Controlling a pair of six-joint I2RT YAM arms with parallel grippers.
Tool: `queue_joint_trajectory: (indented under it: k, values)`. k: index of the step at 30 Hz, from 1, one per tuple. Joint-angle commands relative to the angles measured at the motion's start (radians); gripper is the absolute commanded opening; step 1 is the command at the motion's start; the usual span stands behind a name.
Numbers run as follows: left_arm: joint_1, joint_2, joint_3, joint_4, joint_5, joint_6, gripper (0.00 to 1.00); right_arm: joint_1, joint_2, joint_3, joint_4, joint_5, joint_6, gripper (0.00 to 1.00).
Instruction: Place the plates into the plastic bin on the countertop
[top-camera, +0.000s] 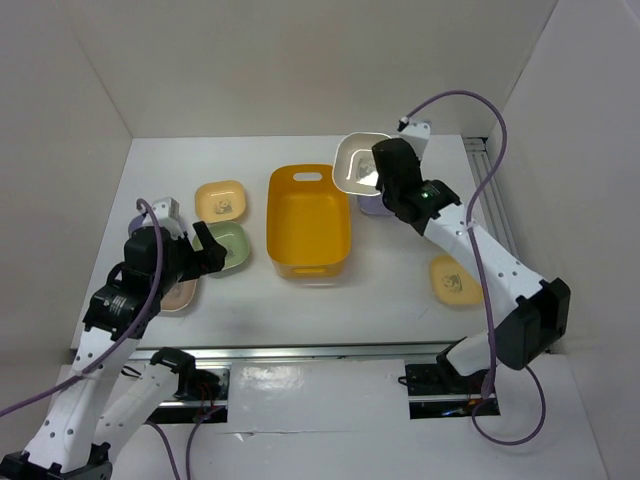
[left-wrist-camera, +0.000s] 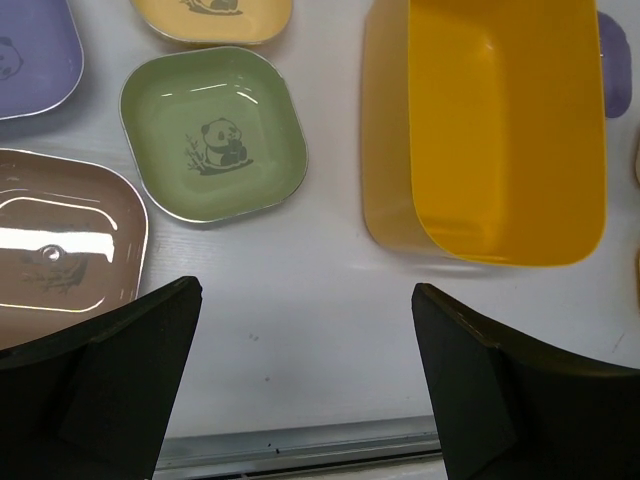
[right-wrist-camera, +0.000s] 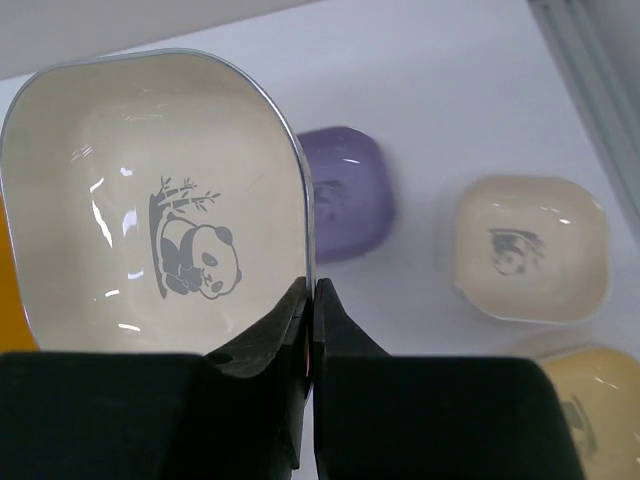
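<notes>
The cream plate still sticks out past the bin's side, so the robot's right gripper will next move over the bin's far half (top-camera: 306, 207), lower inside the bin and release the cream plate's rim.
My right gripper (top-camera: 373, 180) (right-wrist-camera: 312, 298) is shut on the rim of a cream plate (top-camera: 357, 163) (right-wrist-camera: 160, 190) with a panda print. It holds the plate tilted in the air over the back right corner of the orange-yellow plastic bin (top-camera: 310, 222), which looks empty. My left gripper (top-camera: 205, 250) (left-wrist-camera: 305, 350) is open and empty above the white countertop (left-wrist-camera: 300, 270), just left of the bin (left-wrist-camera: 500, 130). Near it lie a green plate (left-wrist-camera: 213, 133), a yellow plate (left-wrist-camera: 212, 18), a purple plate (left-wrist-camera: 30, 55) and a pinkish plate (left-wrist-camera: 60, 245).
Right of the bin lie a purple plate (right-wrist-camera: 345, 205), a cream plate (right-wrist-camera: 530, 245) and a yellow plate (top-camera: 455, 280). White walls stand at the left, back and right. A metal rail (left-wrist-camera: 300, 445) runs along the near edge and another (top-camera: 490, 190) at the right.
</notes>
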Motion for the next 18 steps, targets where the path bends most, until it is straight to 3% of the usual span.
queue_joint_trajectory:
  k: [1,12,18]
  values:
    - [-0.004,0.009,0.007,0.028,-0.015,0.006,1.00,0.036,0.092,0.109,0.074,-0.062,-0.008,0.00]
    - [-0.004,0.018,0.007,0.028,0.016,0.006,1.00,0.069,0.506,0.393,0.060,-0.233,0.039,0.00]
    - [-0.004,0.018,0.007,0.028,0.025,0.006,1.00,0.069,0.589,0.431,0.049,-0.280,0.039,0.00]
